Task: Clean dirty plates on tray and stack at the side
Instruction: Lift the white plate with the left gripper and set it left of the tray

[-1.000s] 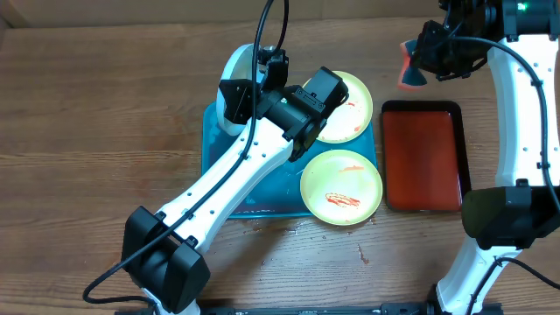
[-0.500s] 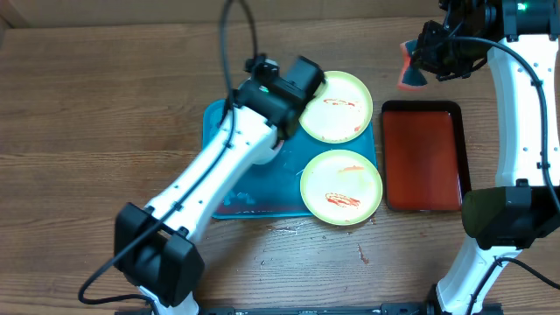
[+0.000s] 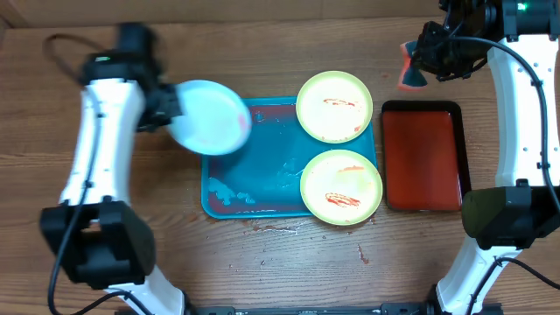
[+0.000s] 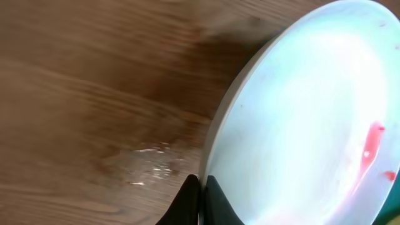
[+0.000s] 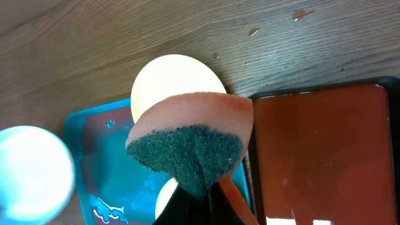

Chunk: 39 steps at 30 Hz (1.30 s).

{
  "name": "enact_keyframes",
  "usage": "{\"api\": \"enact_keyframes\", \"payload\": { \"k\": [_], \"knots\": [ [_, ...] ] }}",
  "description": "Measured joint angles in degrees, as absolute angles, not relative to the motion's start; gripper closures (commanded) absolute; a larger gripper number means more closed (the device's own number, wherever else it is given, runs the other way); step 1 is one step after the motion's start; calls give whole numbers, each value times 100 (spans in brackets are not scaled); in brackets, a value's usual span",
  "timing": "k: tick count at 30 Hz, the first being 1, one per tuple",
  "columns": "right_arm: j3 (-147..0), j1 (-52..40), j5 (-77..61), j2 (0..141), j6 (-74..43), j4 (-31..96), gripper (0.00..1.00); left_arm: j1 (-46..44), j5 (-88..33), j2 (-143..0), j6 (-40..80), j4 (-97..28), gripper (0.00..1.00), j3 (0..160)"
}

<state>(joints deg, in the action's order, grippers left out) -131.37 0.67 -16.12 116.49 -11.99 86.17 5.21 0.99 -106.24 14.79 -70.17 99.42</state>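
The left gripper moves back and to the left in the overhead view next and lowers the plate onto the bare wood open beside the turquoise tray (image 3: 262, 162).
My left gripper (image 3: 168, 112) is shut on the rim of the pale blue-white plate (image 3: 210, 116), holding it over the left edge of the turquoise tray (image 3: 262, 162). In the left wrist view the plate (image 4: 300, 119) shows a red smear and my fingers (image 4: 201, 194) pinch its rim. Two yellow-green plates with red sauce sit on the tray's right side, one at the back (image 3: 333, 106) and one at the front (image 3: 341, 186). My right gripper (image 3: 418, 61) is shut on an orange sponge with a green scouring face (image 5: 190, 134), held high behind the red tray.
A red, black-rimmed tray (image 3: 421, 156) lies right of the turquoise tray. Water and foam patches lie on the turquoise tray's bare floor (image 3: 232, 191). A wet patch shows on the wooden table (image 4: 147, 165). Small red specks mark the table in front (image 3: 361, 254).
My left arm has swung from over the tray to the left, carrying the blue-white plate off toward the tray's left edge. The right arm has not moved.
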Motion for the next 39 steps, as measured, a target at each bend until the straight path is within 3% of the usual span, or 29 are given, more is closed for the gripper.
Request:
{"api": "enact_keyframes", "payload": {
  "k": [4, 10, 23, 24, 27, 28, 32, 39],
  "knots": [
    [-13137, 67, -1612, 11649, -1199, 8617, 96, 1544, -161, -10624, 1479, -6965, 96, 9883],
    [-13137, 67, -1610, 11649, -1197, 8617, 96, 2397, -303, -10610, 1544, -6504, 96, 9249],
    [-13137, 67, -1610, 11649, -1199, 8654, 96, 3299, -456, -10602, 2196, -4604, 95, 7216],
    [-13137, 67, -1610, 11649, -1197, 8656, 96, 3286, -469, -10602, 2217, -4550, 91, 7098],
    [-13137, 67, -1608, 11649, -1194, 8659, 96, 3247, -480, -10602, 2213, -4521, 60, 6901],
    [-13137, 67, -1612, 11649, -1197, 8656, 96, 3223, -495, -10602, 2228, -4539, 55, 6855],
    [-13137, 67, -1608, 11649, -1197, 8672, 96, 3223, -604, -10600, 2016, -4582, 48, 6818],
    [-13137, 67, -1599, 11651, -1197, 8722, 96, 2991, -851, -10586, 1444, -5336, 47, 7155]
  ]
}}
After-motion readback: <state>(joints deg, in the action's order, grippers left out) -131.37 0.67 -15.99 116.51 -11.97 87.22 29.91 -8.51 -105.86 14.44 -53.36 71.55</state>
